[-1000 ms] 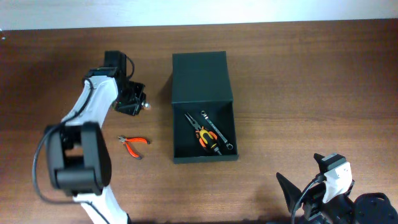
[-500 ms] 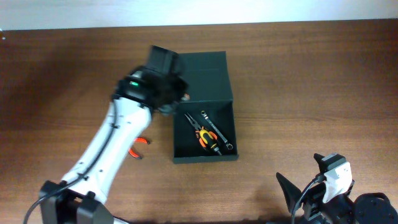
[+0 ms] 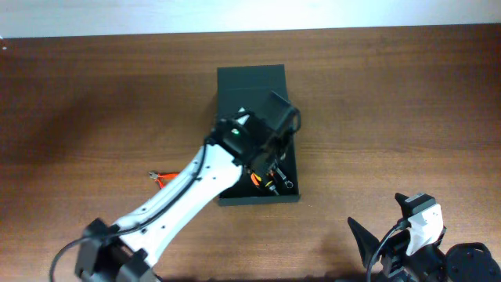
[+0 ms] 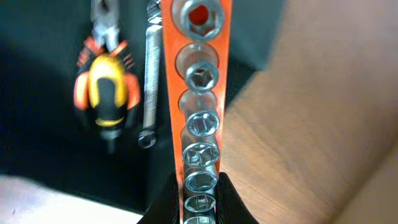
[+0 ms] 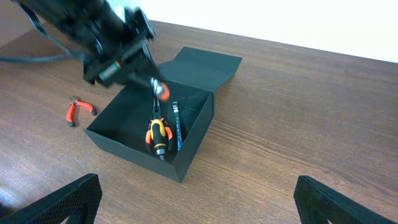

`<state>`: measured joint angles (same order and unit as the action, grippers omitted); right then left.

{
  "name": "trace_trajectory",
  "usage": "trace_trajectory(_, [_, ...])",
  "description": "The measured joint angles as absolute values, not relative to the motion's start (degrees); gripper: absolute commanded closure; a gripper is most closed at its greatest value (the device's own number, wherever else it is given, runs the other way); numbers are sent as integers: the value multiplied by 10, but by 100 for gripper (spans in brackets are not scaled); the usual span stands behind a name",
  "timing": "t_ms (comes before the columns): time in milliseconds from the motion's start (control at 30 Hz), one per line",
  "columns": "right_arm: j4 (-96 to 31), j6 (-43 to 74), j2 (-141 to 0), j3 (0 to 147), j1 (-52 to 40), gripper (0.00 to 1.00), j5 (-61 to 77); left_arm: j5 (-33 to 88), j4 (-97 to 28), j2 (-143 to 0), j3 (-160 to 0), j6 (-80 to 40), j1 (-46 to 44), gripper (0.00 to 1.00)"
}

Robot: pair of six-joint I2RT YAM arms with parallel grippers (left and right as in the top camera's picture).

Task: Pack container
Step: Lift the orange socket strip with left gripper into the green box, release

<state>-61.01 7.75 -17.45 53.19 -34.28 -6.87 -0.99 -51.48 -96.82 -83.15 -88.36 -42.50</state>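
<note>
The free part of the container's bottom (image 3: 287, 157) beside the small wrench is below my left gripper. I need to lower it into the container (image 3: 258, 198), turning, and release the orange socket bar.
The container (image 3: 258, 198) is a dark green box, open, its flap lid (image 3: 250, 86) lying flat behind it. Inside lie yellow-and-orange-handled pliers (image 4: 102, 93) and a small wrench (image 4: 151, 74). My left gripper (image 3: 268, 147) hangs over the open compartment, near its right wall. In the left wrist view it (image 4: 199, 196) is shut on an orange socket rail (image 4: 198, 93) holding several chrome sockets. The rail's orange end also shows in the right wrist view (image 5: 161, 92), above the container (image 5: 143, 158). My right gripper (image 5: 199, 205) is open and empty, high at the front right.
Small red-handled pliers (image 5: 79, 111) lie on the wooden table left of the container, partly under the left arm in the overhead view (image 3: 160, 178). The right arm's gripper and wrist show at the bottom right corner.
My left arm has swung right, from the table left of the container to over its open compartment, carrying the socket rail. The right arm has not moved.
</note>
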Motion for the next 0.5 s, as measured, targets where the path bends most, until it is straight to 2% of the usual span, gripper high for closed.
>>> trace_trajectory(500, [-610,77,-175,532,-343,1,-69,-4,-538,-1093,-832,-1045,-428,98])
